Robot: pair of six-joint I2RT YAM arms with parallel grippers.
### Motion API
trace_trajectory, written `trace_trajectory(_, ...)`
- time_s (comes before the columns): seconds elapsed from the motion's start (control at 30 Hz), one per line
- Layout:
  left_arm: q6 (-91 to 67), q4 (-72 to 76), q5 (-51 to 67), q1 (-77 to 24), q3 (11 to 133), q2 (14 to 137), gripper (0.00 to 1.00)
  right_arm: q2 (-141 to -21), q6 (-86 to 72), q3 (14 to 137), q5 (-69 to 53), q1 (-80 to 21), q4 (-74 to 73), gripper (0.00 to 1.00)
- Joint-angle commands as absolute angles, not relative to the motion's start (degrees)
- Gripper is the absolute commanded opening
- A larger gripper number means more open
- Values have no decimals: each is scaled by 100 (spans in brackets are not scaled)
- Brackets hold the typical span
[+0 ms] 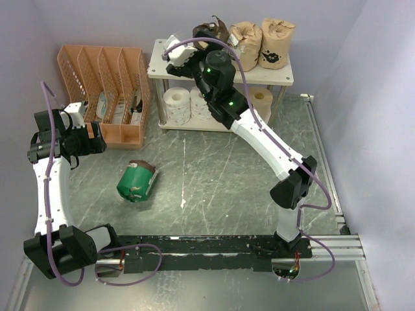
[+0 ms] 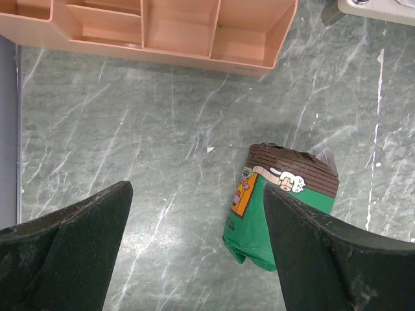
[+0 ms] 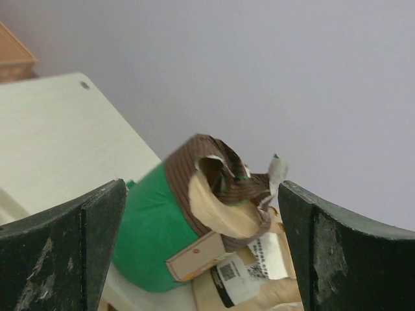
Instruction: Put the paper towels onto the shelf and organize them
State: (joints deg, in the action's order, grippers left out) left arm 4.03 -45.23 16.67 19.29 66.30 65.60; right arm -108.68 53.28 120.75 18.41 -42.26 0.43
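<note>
My right gripper moves back and down next, to the left in the top view, onto the table roll's brown end (image 1: pixel 151 168), as the roll lies off the shelf.
One green-wrapped roll (image 1: pixel 136 182) with brown ends lies on its side on the table; in the left wrist view it (image 2: pixel 272 214) sits below and partly behind my right finger (image 2: pixel 337 259). My left gripper (image 1: pixel 91 144) (image 2: pixel 194 194) is open and empty, above and to the left of it. A second green-wrapped roll (image 1: pixel 211 31) (image 3: pixel 155 227) stands on the shelf's top board (image 1: pixel 220 70) (image 3: pixel 58 136), beside two tan-wrapped rolls (image 1: pixel 246 40) (image 1: pixel 275 42) (image 3: pixel 259 285). My right gripper (image 1: pixel 185 57) (image 3: pixel 201 188) is open, just short of that roll. On the lower tier are two white rolls (image 1: pixel 176 103) and a tan roll (image 1: pixel 262 100).
An orange slotted file organizer (image 1: pixel 104 94) (image 2: pixel 162 32) stands left of the shelf, close to my left arm. Walls close in the back and both sides. A black rail (image 1: pixel 214 246) runs along the near edge.
</note>
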Motion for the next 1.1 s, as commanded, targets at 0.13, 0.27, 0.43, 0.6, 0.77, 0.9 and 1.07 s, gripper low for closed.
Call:
trace_trajectory(0.13,337,-4305,1421,1983,6738,6297,94,-9555,4189,10118,2285,-5612,440,100)
trace_trajectory(0.27,236,-4285,1619,2021,6779,6073,94,-9027,2482,8334,2020,-6147,539,100)
trace_trajectory(0.43,237,-4618,2698,2403,6935,6252,93,-9001,417,6904,880,-6020,764,100)
trace_trajectory(0.6,261,-4568,3021,2601,6908,6419,94,-9281,-1066,6189,-732,-5721,1641,100)
trace_trajectory(0.77,341,-4596,3000,2609,6826,6513,94,-9560,-1830,5903,-1695,-5346,2860,100)
trace_trajectory(0.9,394,-4621,3063,2606,6775,6482,94,-10201,-1937,6451,-2375,-5231,2924,100)
trace_trajectory(1.07,410,-4639,3043,2605,6813,6547,93,-11144,-2073,7288,-2875,-5193,2772,100)
